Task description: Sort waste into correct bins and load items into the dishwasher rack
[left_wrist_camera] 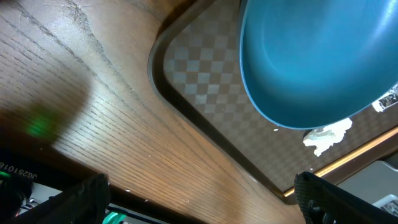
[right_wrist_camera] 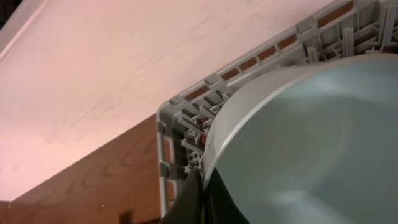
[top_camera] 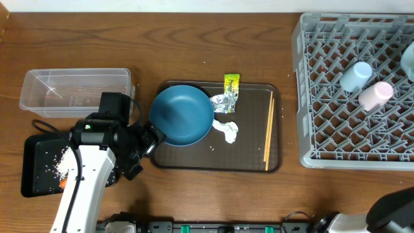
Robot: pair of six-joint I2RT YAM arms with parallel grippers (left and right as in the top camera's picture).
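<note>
The robot's right gripper will come down toward the slots (top_camera: 405, 107) beside the pale pink cup and let go of the light blue cup's rim, because the light blue cup hangs above the rack's wires.
The dark-blue plate (top_camera: 182, 114) (left_wrist_camera: 311, 62) lies on the left of the brown tray (top_camera: 252, 155). My left gripper (top_camera: 151, 138) (left_wrist_camera: 205, 208) hovers open at the tray's near-left corner, short of the plate's rim, with nothing in it. A yellow-green wrapper (top_camera: 231, 83), foil (top_camera: 224, 101), tissue (top_camera: 228, 131) and chopsticks (top_camera: 269, 129) lie on the tray too. Rice (top_camera: 65, 162) and a carrot (top_camera: 63, 182) sit in the black tray (top_camera: 35, 175). The grey rack (top_camera: 323, 97) holds a light-blue cup (top_camera: 356, 76) and a pale cup (top_camera: 375, 95). My right gripper (right_wrist_camera: 200, 186) is shut on another light-blue cup's (right_wrist_camera: 311, 137) rim over the rack.
The clear tub (top_camera: 74, 90) stands behind the black tray at the left, right beside my left arm (top_camera: 90, 175). Stray rice grains dot the table near it. The rack's wall rises at the right of the brown tray.
</note>
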